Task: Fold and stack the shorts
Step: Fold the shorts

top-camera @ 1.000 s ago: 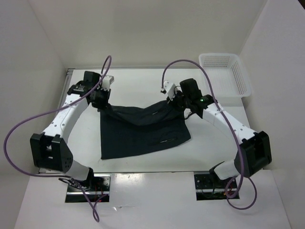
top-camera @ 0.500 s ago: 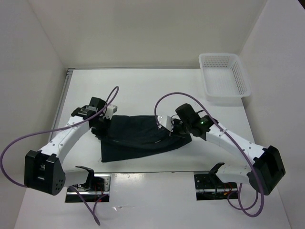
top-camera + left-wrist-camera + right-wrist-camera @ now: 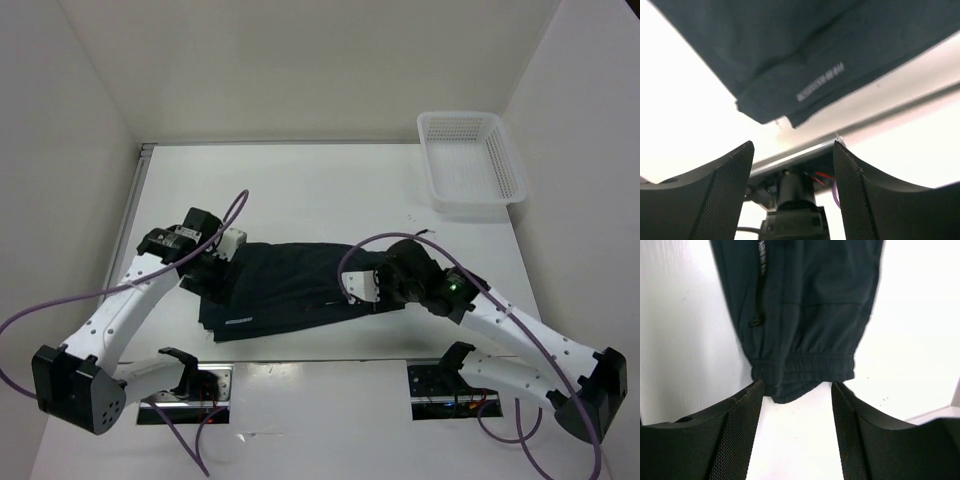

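Observation:
I should next lower my right gripper and move it toward my left gripper, onto the seam by the shorts' waistband, because that seam is past my fingertips.
The black shorts lie folded into a flat band on the white table, near its front edge. My left gripper sits at the band's left end, open. In the left wrist view the shorts with small light lettering lie beyond the fingertips, and nothing is between the open left gripper. My right gripper is at the band's right end, also open. In the right wrist view the elastic waistband of the shorts lies just past the open right gripper, which holds nothing.
A white lattice basket stands at the back right corner of the table. The table's front metal edge and the arm base below it lie close under the left gripper. Purple cables loop above both arms.
Both grippers carried the shorts' far edge toward the front, folding the cloth over itself, then opened and let go. The shorts now lie as a narrower band.

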You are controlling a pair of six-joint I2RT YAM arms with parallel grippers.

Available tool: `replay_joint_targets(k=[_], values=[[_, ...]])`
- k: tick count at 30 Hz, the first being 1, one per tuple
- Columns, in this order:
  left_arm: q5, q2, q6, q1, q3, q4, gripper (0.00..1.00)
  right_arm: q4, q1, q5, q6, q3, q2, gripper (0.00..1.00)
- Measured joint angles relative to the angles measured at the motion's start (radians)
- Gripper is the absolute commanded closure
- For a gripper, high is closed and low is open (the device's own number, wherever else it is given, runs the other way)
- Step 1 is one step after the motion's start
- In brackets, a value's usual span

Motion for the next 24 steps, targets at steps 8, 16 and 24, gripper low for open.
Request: replay_joint_targets(k=[8,16,24], values=[[-0.081,0.126,0.000,0.012,-0.061,0.082,0.25,0.045,0.000,-0.070,0.144,0.179,0.307,0.36],[-0.149,0.188,0.000,0.032,-0.110,0.118,0.20,0.041,0.008,-0.083,0.128,0.170,0.400,0.33],[-0.151,0.393,0.000,0.060,-0.097,0.164,0.19,0.039,0.009,-0.063,0.124,0.088,0.402,0.36]])
